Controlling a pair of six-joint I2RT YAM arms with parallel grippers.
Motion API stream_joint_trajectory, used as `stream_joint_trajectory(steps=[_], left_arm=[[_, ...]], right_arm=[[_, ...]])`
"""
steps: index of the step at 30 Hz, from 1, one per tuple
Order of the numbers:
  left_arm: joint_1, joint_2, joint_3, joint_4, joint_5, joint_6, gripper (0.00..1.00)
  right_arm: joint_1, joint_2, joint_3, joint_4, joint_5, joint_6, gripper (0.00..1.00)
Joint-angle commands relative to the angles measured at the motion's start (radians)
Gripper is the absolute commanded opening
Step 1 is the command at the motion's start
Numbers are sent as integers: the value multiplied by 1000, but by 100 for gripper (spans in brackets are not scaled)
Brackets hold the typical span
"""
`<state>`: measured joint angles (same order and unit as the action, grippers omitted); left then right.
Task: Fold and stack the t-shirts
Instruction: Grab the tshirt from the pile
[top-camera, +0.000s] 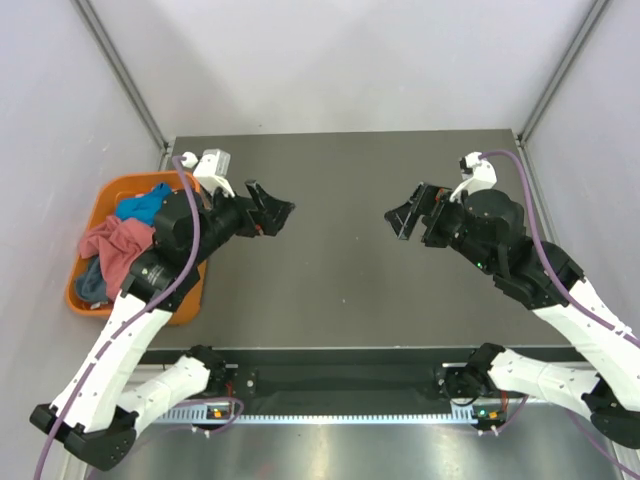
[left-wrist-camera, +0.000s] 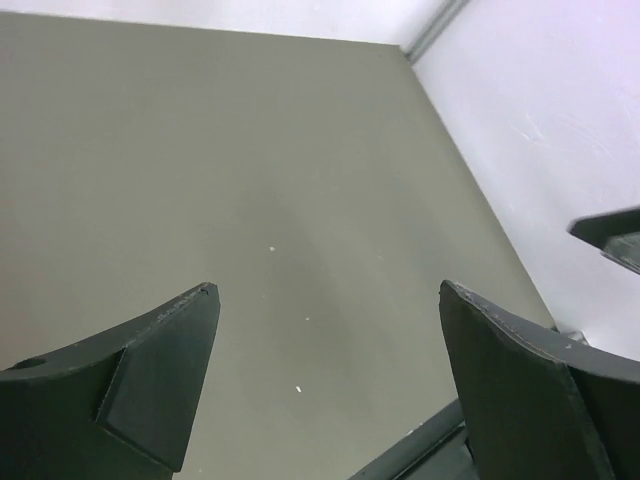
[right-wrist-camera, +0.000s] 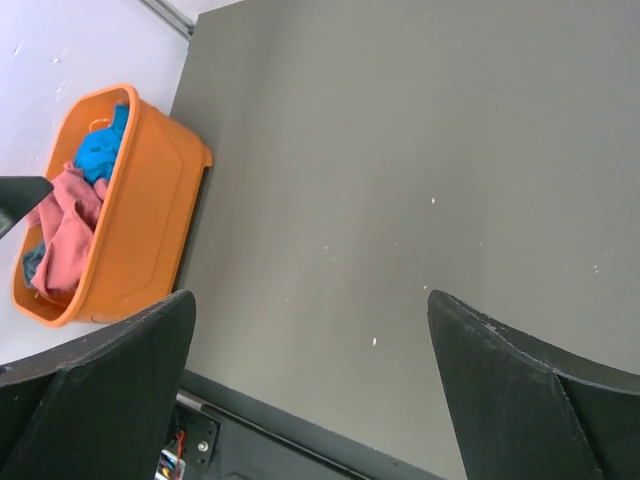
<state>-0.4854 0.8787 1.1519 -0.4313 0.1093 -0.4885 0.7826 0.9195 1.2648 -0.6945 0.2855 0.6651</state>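
Note:
The salmon-pink heap (top-camera: 121, 240) is on top in the tub. My left gripper should next swing to its left in the top view and lower onto the salmon-pink heap.
The t-shirts lie bunched in an orange tub (top-camera: 88, 297) at the table's left edge: a salmon-pink one (top-camera: 115, 243) on top, a bright blue one (top-camera: 143, 205) behind it, a slate grey-blue one (top-camera: 92, 281) at the near end. They also show in the right wrist view: pink (right-wrist-camera: 65, 235), blue (right-wrist-camera: 100, 150). My left gripper (top-camera: 273, 211) is open and empty, held above the table right of the tub. My right gripper (top-camera: 408, 215) is open and empty, facing the left one across the middle. In the wrist views both grippers (left-wrist-camera: 328, 300) (right-wrist-camera: 310, 310) show wide gaps over bare table.
The dark grey table (top-camera: 340, 290) is walled by white panels at the back and sides. The tub (right-wrist-camera: 150, 200) sits against the left wall. A black rail with electronics (top-camera: 340, 385) runs along the near edge between the arm bases.

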Motion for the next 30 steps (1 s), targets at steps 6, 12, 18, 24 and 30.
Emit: stream_joint_trajectory(steps=[6, 12, 18, 24, 30], left_arm=[[2, 120, 63, -113, -265, -79, 96], [79, 287, 195, -291, -497, -251, 96], [511, 379, 354, -541, -517, -383, 90], [748, 387, 287, -595, -678, -548, 82], [818, 368, 76, -456, -712, -593, 80]], right_arm=[[-6, -16, -25, 53, -9, -24, 100], [-8, -22, -65, 76, -43, -47, 100], [-9, -51, -122, 132, -117, -96, 100], [-11, -45, -140, 118, -134, -107, 100], [-11, -48, -130, 90, -149, -107, 100]])
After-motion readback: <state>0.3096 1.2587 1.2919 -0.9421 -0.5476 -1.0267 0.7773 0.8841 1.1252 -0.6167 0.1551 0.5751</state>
